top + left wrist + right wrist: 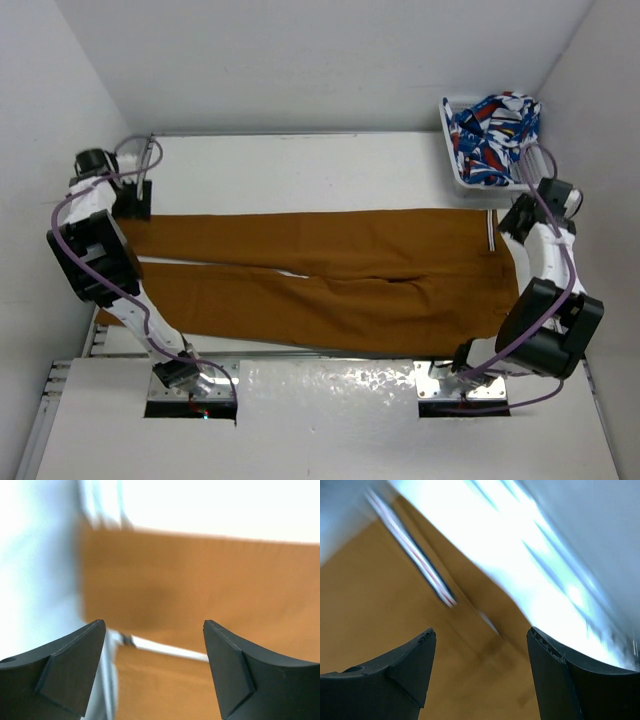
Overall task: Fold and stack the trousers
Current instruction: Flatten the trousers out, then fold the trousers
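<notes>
My right gripper's fingers go down and left in the top view next, astride the trousers' striped waist edge (pixel 492 231) (pixel 418 555), as that edge lies ahead of them.
The mustard-brown trousers (pixel 330 270) lie flat across the table, legs to the left and waist to the right, with a thin white gap between the two legs. My left gripper (pixel 135 205) hovers over the far leg's hem at the left end. In the left wrist view the left gripper (pixel 155 645) is open, with brown cloth (pixel 200 580), the white gap and the table's edge rail below it. My right gripper (pixel 515 222) sits at the waistband's far right corner. In the right wrist view the right gripper (pixel 480 650) is open over the cloth (pixel 380 610), holding nothing. A striped strip (pixel 420 560) runs along the waist edge.
A white bin (pixel 452 160) at the back right holds a blue-red-white patterned cloth (pixel 492 130). White walls close in the table on the left, back and right. Both arm bases sit on metal plates (pixel 330 385) at the near edge.
</notes>
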`<state>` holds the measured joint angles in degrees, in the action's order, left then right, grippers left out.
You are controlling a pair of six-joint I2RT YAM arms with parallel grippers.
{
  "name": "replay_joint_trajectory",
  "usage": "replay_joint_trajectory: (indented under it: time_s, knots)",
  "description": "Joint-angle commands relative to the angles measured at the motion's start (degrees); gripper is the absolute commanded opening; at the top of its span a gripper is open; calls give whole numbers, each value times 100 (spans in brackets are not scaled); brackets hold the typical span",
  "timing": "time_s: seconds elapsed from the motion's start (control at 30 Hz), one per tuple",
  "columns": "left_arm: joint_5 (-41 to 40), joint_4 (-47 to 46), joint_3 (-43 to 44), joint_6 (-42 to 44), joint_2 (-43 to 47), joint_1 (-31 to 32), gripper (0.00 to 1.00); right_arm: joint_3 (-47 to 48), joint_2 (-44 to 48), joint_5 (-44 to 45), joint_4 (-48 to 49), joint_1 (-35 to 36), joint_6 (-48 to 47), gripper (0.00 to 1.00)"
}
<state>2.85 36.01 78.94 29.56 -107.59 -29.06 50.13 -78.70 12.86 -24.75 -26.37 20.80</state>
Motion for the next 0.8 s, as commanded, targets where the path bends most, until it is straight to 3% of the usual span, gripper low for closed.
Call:
replay_joint_trajectory:
  time_s: [0.0,0.33,0.43,0.6,0.77]
  knots:
    - [830,37,1131,-301,169,-29,78,839,-311,-600,726,70,-419,71]
    - [901,63,2843,-1294,-1482,-179,88,691,-2050,-1136,2210,176,258,73]
    - [683,546,3512,-1435,-2212,-179,92,823,-2526,-858,1914,237,276,73]
    - [-3,425,3330,-1488,-2565,-214,93,885,-2827,-592,1588,422,30,74]
    - [-188,319,3145,-1480,-2530,-249,95,797,-2949,-653,1710,501,64,77]
